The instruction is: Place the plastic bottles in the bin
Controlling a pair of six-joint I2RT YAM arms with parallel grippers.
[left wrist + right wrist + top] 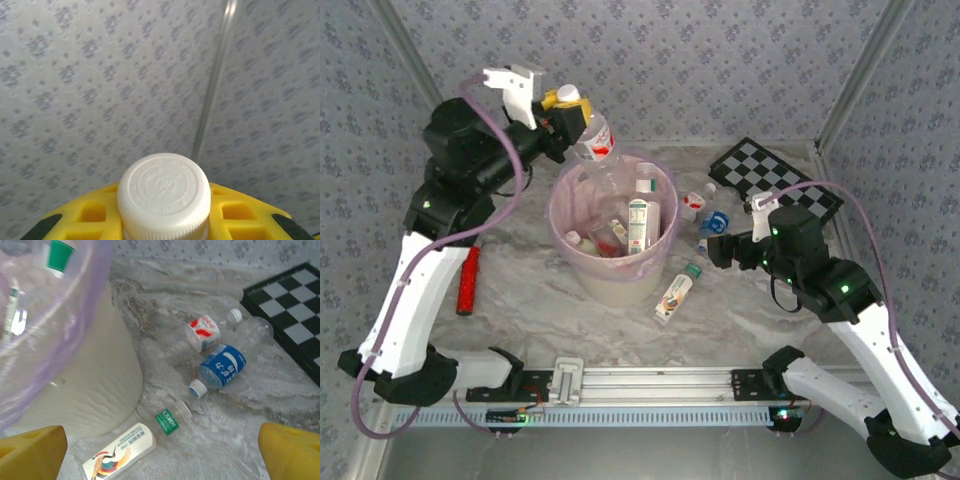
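Observation:
The bin's opening (608,212) lies below, where the clear bottle's bottom points, so I should lower and tilt my left gripper into it to let the bottle go.
My left gripper (575,115) is raised above the far rim of the bin (582,268), shut on a clear bottle with a red label (595,138). That bottle's white cap (164,192) sits between the yellow fingers (240,217). The cream bin with its pink bag holds several bottles (638,222). My right gripper (712,248) hangs open low over the table right of the bin (90,390), fingers (30,452) wide apart. Below it lie an orange-white labelled bottle (120,452) (674,296), a blue-labelled one (223,365) and a red-labelled one (204,332).
A black-and-white chequered board (775,180) (295,310) lies at the back right. A red stick-like object (469,278) lies left of the bin under my left arm. A metal rail (650,380) runs along the near edge. Patterned walls close the back and sides.

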